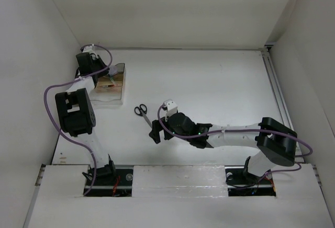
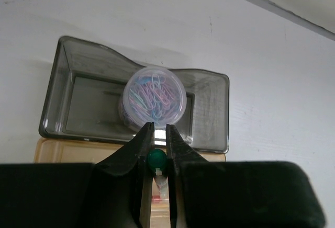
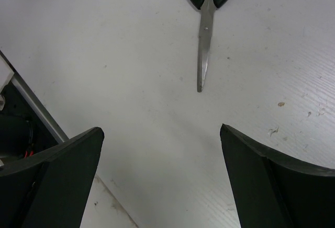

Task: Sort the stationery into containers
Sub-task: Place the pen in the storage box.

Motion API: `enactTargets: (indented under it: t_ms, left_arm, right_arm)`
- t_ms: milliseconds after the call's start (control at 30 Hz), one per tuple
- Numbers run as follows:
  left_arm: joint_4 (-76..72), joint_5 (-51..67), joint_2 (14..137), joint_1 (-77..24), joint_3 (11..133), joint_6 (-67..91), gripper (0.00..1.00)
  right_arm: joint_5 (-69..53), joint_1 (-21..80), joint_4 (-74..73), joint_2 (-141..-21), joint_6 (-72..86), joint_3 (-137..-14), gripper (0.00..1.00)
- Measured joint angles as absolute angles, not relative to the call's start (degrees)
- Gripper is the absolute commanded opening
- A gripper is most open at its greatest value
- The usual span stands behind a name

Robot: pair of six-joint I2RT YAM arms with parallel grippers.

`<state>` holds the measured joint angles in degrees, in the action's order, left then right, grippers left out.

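Observation:
My left gripper will turn next and go down into the brownish box (image 2: pixel 52 149) to let go of the slim pen there, because a red pen is already inside.
My left gripper (image 2: pixel 157 126) is shut on a slim pen (image 2: pixel 156 160) with a green end, held upright above the containers. Just beyond its tips, a smoky clear box (image 2: pixel 209 107) holds a round cylinder of coloured paper clips (image 2: pixel 154 96). A brownish box (image 2: pixel 52 149) lies under the fingers. From above, the left gripper (image 1: pixel 102 73) hovers over these containers (image 1: pixel 116 94) at the far left. The black-handled scissors (image 1: pixel 141 112) lie closed on the table, blades (image 3: pixel 203 55) pointing toward my right gripper (image 3: pixel 162 134). That gripper stands open and holds nothing, a short way from the blade tip.
White walls enclose the table on the left, back and right. A metal rail (image 1: pixel 276 89) runs along the right side. The arm bases (image 1: pixel 104 178) sit at the near edge, and a purple cable (image 1: pixel 52 94) loops beside the left arm.

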<state>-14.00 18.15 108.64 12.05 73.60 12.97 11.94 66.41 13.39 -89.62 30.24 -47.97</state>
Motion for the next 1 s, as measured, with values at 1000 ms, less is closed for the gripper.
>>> enactTargets:
  t_ms: [1000]
  left_arm:
    - [-9.3, 9.7, 103.0, 12.1, 66.1, 33.2, 0.00]
  right_arm:
    - [11.5, 66.4, 13.4, -89.6, 30.2, -47.9, 0.99]
